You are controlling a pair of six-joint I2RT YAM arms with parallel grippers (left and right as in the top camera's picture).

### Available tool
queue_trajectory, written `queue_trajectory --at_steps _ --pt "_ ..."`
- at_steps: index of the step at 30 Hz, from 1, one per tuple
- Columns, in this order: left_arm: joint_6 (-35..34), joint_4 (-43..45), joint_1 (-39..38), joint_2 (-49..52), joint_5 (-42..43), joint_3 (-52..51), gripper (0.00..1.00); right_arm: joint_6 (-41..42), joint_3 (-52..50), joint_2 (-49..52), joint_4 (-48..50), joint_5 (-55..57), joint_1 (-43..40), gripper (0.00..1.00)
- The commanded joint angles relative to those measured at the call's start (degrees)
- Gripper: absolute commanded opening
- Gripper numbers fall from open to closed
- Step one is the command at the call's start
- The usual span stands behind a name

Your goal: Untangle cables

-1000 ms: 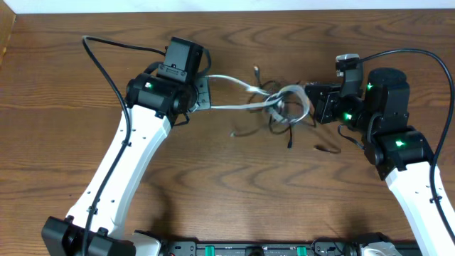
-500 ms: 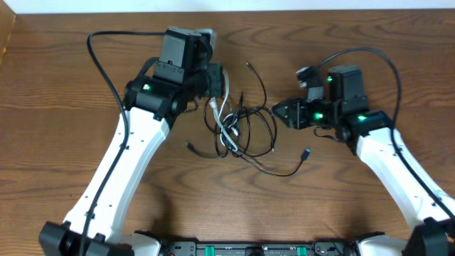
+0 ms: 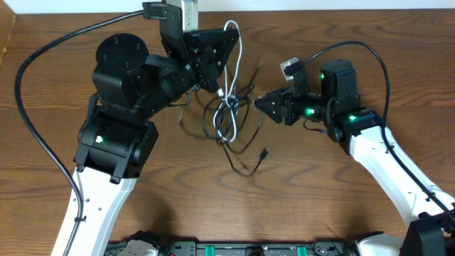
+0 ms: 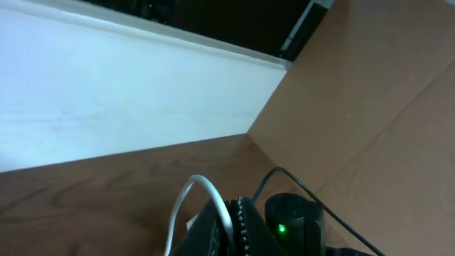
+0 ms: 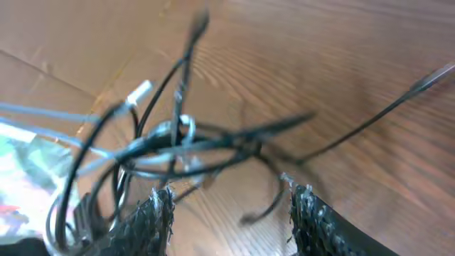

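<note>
The white cable comes down next as my left gripper, fingers tilting down, lowers toward the tabletop [image 3: 196,118] beside the bunch to release it, since the bunch hangs by the white cable [image 3: 235,64].
The cables [image 3: 229,117] are a tangle of thin black cords and one white cord, hanging in a bunch over the middle of the table. My left gripper [image 3: 229,34] is raised high and shut on the white cable [image 3: 235,64], which shows pinched between its fingers in the left wrist view [image 4: 186,198]. A black plug end [image 3: 264,151] trails at the bottom of the bunch. My right gripper [image 3: 259,104] is open just right of the tangle. In the right wrist view its fingers [image 5: 151,217] stand wide apart with the cables [image 5: 181,135] just ahead, none between them.
The white wall [image 3: 320,6] runs along the table's back edge. The left arm's thick black cable [image 3: 43,53] arcs over the left side. A base rail [image 3: 249,249] lies at the front edge. The right arm's own cable [image 3: 370,53] loops above it.
My left arm has lifted high with the white cable, drawing the tangle up off the table. My right gripper has moved left, closer to the bunch.
</note>
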Motion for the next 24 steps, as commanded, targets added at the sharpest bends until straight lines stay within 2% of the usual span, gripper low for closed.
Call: queue_trajectory --at_steps 1,5,13,19,22,24 --pt "-1.1 0.6 0.2 0.5 0.8 1.0 0.07 0.3 1.0 0.0 0.2 -3.9 1.5 0.51" --pt "-1.2 0.3 0.2 2.5 0.5 1.0 0.08 0.3 1.0 0.0 -1.1 -3.6 3.9 0.5" --pt "-1.1 -0.7 0.2 4.3 -0.8 1.0 0.08 0.3 1.0 0.0 -6.1 -2.9 1.8 0.49" --pt "-1.1 -0.9 0.2 4.3 -0.8 1.0 0.07 -3.5 1.0 0.7 -7.0 -8.0 0.3 0.46" --pt "-1.1 -0.9 0.2 4.3 -0.8 1.0 0.08 -4.0 1.0 2.6 -5.3 -7.7 2.3 0.38" --pt "-1.1 -0.9 0.2 4.3 -0.8 1.0 0.07 -4.0 1.0 5.4 -3.7 -6.0 4.9 0.29"
